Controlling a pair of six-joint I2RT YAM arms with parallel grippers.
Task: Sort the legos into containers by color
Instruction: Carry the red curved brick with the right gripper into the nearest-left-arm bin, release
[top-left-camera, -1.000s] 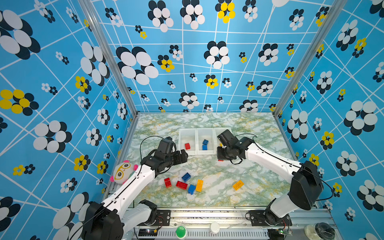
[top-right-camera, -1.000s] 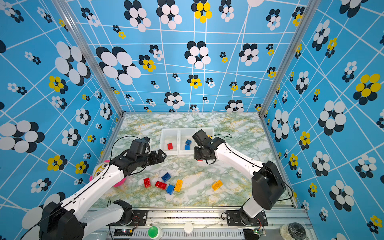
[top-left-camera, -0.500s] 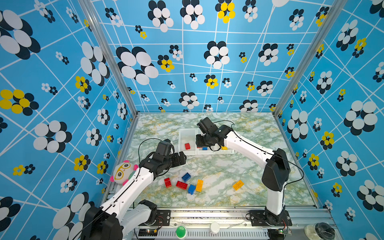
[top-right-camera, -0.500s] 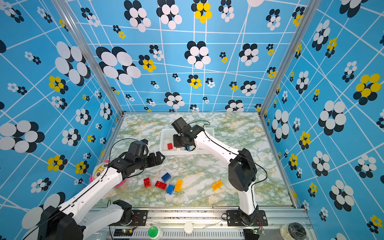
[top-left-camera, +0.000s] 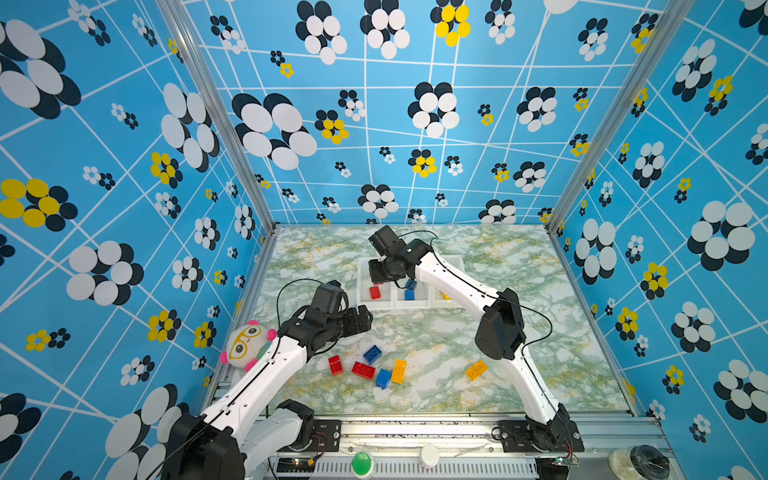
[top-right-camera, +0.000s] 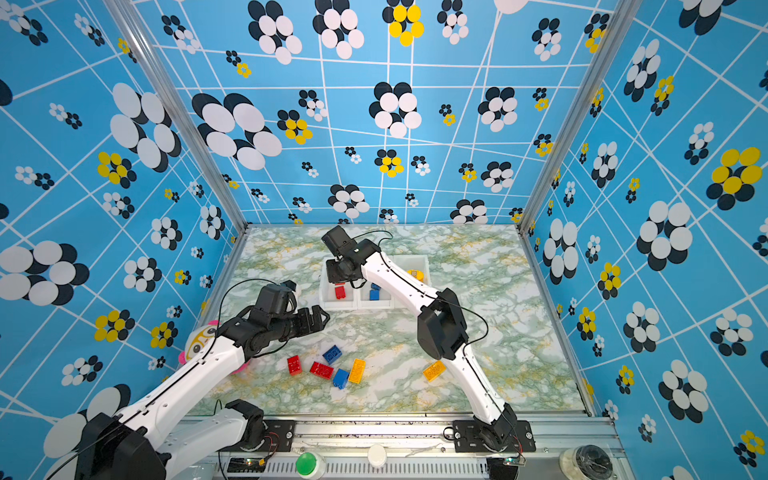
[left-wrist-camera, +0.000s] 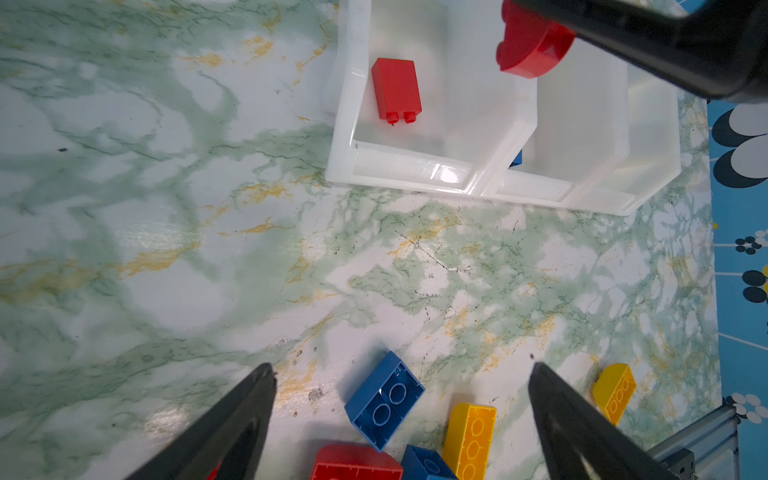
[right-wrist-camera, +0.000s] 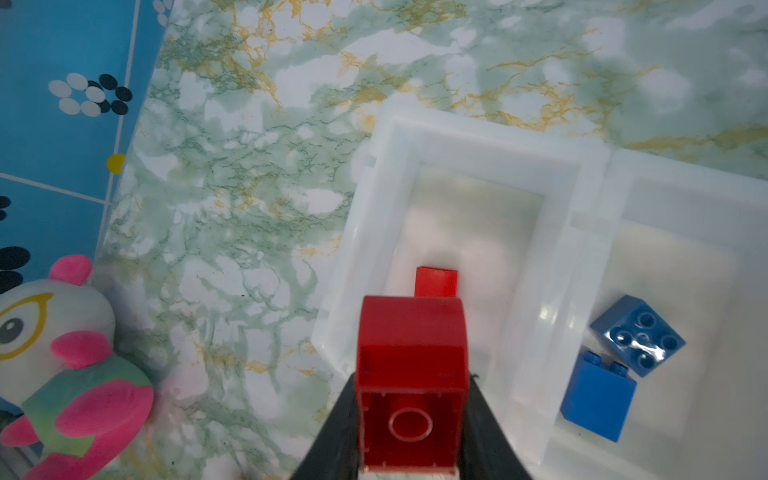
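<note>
The robot's right gripper will next move down toward the bottom of the bin below, where another red brick already lies, and release the red lego beside that brick (top-left-camera: 385, 291) (right-wrist-camera: 486, 252).
My right gripper (right-wrist-camera: 411, 384) is shut on a red lego (right-wrist-camera: 411, 365) and hangs over the leftmost of the three joined white containers (top-left-camera: 376, 306). That bin holds another red brick (left-wrist-camera: 397, 89). The middle bin holds two blue bricks (right-wrist-camera: 636, 336), and something yellow (top-right-camera: 417, 274) shows in the right bin. My left gripper (left-wrist-camera: 401, 368) is open and empty above the loose legos in front of the bins: a blue one (left-wrist-camera: 384, 399), a yellow one (left-wrist-camera: 469, 440), two red ones (top-left-camera: 335, 365) and a second blue (top-left-camera: 383, 378). An orange brick (top-left-camera: 476, 370) lies apart to the right.
A plush toy with yellow glasses (top-left-camera: 247, 343) sits at the table's left edge beside my left arm. Patterned blue walls close in the marble table (top-left-camera: 540, 299) on three sides. The right arm's elbow (top-left-camera: 498, 328) hangs over the table's middle right.
My right gripper has swung left and back, carrying the red lego from in front of the right bin to over the left bin. The left arm has barely moved.
</note>
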